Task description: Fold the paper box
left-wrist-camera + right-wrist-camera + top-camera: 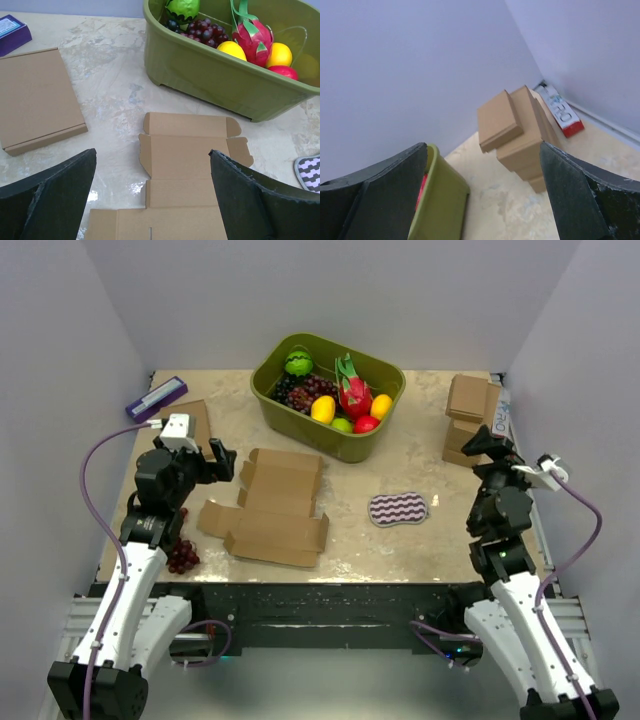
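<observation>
I will swing my right gripper back and down to the sheet's near pad-side flap [322, 533] next, because that flap is below my gripper and to its left in the top view.
The paper box [271, 505] lies flat and unfolded in the middle of the table, a brown die-cut sheet with flaps and tabs. It also fills the lower middle of the left wrist view [187, 165]. My left gripper [222, 462] is open and empty, held just left of the sheet's far end and above it; its dark fingers [55, 200] frame the sheet. My right gripper [487, 443] is open and empty at the right side of the table, raised and pointed at the back corner, far from the sheet.
A green tub of fruit [327, 395] stands behind the sheet. A flat ready-made brown box [37, 100] and a purple item [156, 398] lie at back left. Stacked small brown boxes [468, 415] stand back right. A zigzag pad [398, 508] and grapes [183, 556] lie nearer.
</observation>
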Motion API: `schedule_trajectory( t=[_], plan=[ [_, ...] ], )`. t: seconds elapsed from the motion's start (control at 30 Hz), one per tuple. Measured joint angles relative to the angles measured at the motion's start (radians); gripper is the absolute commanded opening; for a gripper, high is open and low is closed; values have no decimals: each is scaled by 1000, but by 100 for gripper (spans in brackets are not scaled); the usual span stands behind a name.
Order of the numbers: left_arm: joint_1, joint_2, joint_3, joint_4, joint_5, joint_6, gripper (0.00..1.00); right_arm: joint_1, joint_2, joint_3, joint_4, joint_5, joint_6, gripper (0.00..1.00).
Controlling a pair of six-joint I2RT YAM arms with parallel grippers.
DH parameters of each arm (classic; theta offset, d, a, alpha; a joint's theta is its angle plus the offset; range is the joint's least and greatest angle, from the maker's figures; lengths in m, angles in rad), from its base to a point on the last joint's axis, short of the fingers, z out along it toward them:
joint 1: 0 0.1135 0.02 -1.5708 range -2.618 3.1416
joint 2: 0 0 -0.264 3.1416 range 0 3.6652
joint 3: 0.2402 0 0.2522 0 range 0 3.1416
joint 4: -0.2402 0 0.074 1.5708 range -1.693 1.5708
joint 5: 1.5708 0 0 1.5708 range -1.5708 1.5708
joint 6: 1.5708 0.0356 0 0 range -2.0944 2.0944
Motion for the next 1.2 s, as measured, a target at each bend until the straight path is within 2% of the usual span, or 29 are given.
schedule_trajectory(
  t=[0.17, 0.27, 0.43, 0.73, 0.9, 1.0, 1.2],
  plan=[
    [0, 0, 0, 0, -5, -8, 100, 1, -48, 13, -175, -17, 62, 99],
    [0, 1, 0, 0, 5, -8, 100, 1, 32, 62, -273, -97, 105, 99],
    [0, 0, 0, 0, 10, -8, 100, 50, 211, 96, -315, -276, 140, 98],
    [0, 0, 0, 0, 30, -3, 100, 517, 539, 109, -372, -372, 220, 93],
    [0, 1, 0, 5, 65, 0, 100, 755, 703, 167, -455, -338, 301, 93],
    [0, 1, 0, 7, 71, 1, 100, 848, 781, 246, -509, -300, 332, 93],
    [0, 1, 0, 10, 77, 1, 100, 892, 904, 378, -607, -203, 372, 89]
  ],
)
